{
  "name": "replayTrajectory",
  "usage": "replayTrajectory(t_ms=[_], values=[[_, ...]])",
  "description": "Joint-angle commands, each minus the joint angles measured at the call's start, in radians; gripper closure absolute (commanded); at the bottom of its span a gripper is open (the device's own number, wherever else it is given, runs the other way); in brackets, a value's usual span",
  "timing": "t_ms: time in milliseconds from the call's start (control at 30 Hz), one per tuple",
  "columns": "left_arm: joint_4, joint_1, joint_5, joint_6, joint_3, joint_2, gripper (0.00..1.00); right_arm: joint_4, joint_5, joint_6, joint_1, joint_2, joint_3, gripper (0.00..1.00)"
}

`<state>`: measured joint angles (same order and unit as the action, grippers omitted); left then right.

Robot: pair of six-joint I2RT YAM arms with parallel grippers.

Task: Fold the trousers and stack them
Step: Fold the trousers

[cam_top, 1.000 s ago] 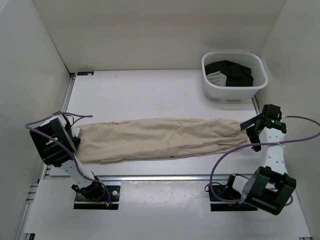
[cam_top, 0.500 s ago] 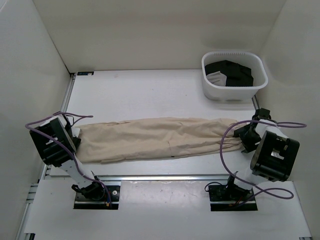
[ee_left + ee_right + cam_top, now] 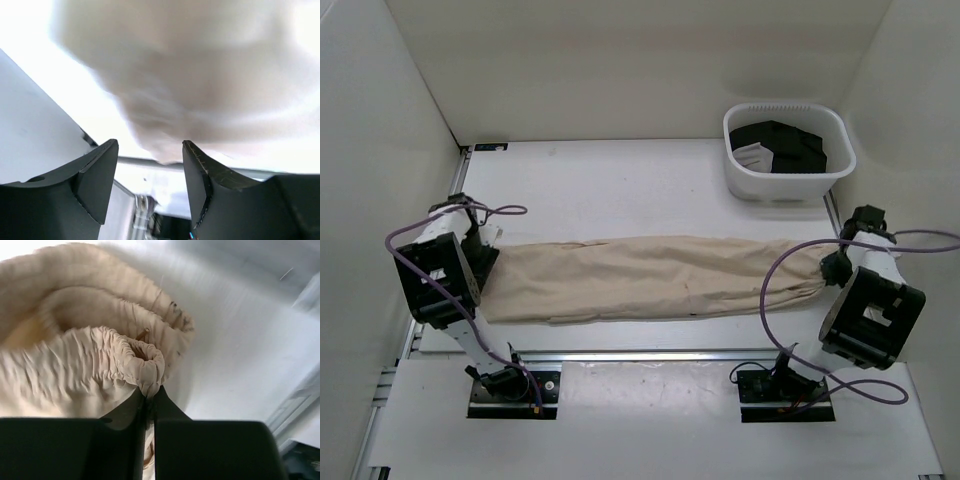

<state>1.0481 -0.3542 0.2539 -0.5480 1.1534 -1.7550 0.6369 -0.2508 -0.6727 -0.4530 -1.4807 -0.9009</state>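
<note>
The trousers lie stretched out long, so my right gripper should next lift their waistband, carry it toward my left gripper and let it go over the trousers' middle.
The beige trousers lie stretched left to right across the white table. In the right wrist view their gathered waistband is pinched between my right gripper, which is shut on it at the trousers' right end. My left gripper is at the left end. Seen from the left wrist, its jaws stand apart, and the blurred leg fabric hangs just beyond the tips without being pinched.
A white basket holding black clothing stands at the back right, just beyond the right arm. White walls close in on both sides. A metal rail runs along the table's near edge.
My right gripper has moved onto the waistband and shut on it. The left arm has shifted farther from the near edge, and the trousers have slid a little to the right.
</note>
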Motion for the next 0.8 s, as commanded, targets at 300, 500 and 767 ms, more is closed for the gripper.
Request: replayTrajectory(t_ms=[300,500,767], values=[[0.044,0.231,-0.091,0.135,0.068,-0.050,0.33,0.346,-0.661,0.064,0.509,0.223,-0.288,1.00],[-0.085,0.296,0.001,0.184,-0.055,-0.118,0.33,0.690,-0.801,-0.400,1.186,0.005,-0.433,1.00],[-0.123,0.325,-0.036,0.204,-0.076,-0.175,0.35,0.801,-0.821,-0.646,1.591,-0.315,-0.711,1.00]])
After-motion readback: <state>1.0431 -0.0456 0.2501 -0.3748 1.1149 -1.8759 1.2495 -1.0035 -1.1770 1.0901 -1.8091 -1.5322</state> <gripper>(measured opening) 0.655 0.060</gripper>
